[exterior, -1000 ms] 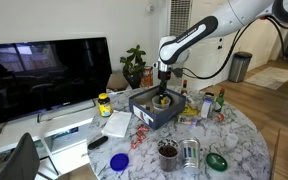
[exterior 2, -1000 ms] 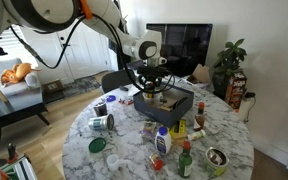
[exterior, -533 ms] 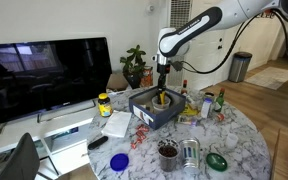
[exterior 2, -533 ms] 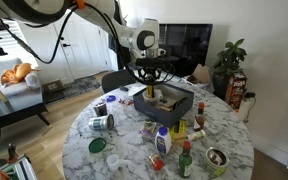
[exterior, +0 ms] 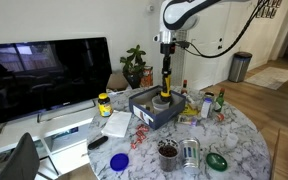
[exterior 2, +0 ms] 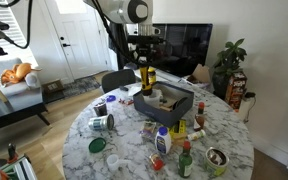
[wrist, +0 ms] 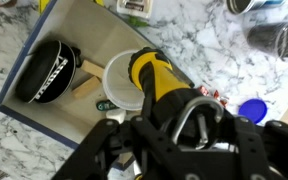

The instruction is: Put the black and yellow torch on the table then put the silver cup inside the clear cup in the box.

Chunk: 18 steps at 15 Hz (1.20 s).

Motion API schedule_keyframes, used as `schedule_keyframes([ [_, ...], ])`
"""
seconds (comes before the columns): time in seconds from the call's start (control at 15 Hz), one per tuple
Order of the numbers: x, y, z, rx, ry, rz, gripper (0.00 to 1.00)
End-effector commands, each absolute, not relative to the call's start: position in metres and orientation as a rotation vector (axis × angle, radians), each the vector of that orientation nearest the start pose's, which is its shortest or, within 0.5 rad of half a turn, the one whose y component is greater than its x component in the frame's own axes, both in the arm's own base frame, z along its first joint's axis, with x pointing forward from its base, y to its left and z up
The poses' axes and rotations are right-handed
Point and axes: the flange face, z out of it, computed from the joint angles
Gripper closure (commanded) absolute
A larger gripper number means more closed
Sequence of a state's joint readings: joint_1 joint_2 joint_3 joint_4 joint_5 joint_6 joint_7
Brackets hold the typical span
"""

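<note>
The marble between box and green lid is bare. My gripper should next carry the torch point(exterior: 166, 80) clear of the box, then lower it onto that marble, then let it go.
My gripper point(exterior: 167, 52) is shut on the black and yellow torch point(exterior: 166, 80) and holds it upright above the box point(exterior: 149, 112). Both also show in the other exterior view, the gripper point(exterior 2: 144, 55) above the torch point(exterior 2: 146, 78) over the box point(exterior 2: 174, 103). In the wrist view the torch point(wrist: 149, 78) hangs from my gripper point(wrist: 179, 125) over the clear cup point(wrist: 117, 82), which stands in the box point(wrist: 46, 35). The silver cup point(exterior: 191, 152) lies on its side on the marble table point(exterior: 246, 140) near the front edge.
A dark brown cup point(exterior: 168, 153), a blue lid point(exterior: 119, 160) and a green lid point(exterior: 216, 160) lie near the silver cup. Bottles point(exterior: 206, 103) stand beside the box. A black round object point(wrist: 49, 72) lies in the box. A monitor point(exterior: 44, 75) stands behind.
My gripper has risen straight up and lifted the torch out of the box; it now hangs above it.
</note>
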<state>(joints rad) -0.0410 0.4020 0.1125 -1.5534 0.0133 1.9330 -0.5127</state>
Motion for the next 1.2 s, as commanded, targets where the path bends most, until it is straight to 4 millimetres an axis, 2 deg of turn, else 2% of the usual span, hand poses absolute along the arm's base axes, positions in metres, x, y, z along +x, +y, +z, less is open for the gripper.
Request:
schedule_keyframes([
  [0.0,0.634,0.035,0.448,-2.986,-0.931,0.177,0.69],
  [0.13,0.622,0.035,0.442,-2.961,-1.006,0.353,0.69],
  [0.2,0.618,0.033,0.426,-2.927,-1.019,0.448,0.69],
  [0.47,0.602,0.023,0.333,-2.837,-1.054,0.782,0.69],
  [0.67,0.594,0.018,0.267,-2.83,-1.06,0.932,0.69],
  [0.8,0.59,0.015,0.235,-2.802,-1.093,1.035,0.69],
  [1.0,0.586,0.015,0.205,-2.765,-1.129,1.121,0.69],
  [1.13,0.591,0.018,0.197,-2.763,-1.111,1.048,0.69],
])
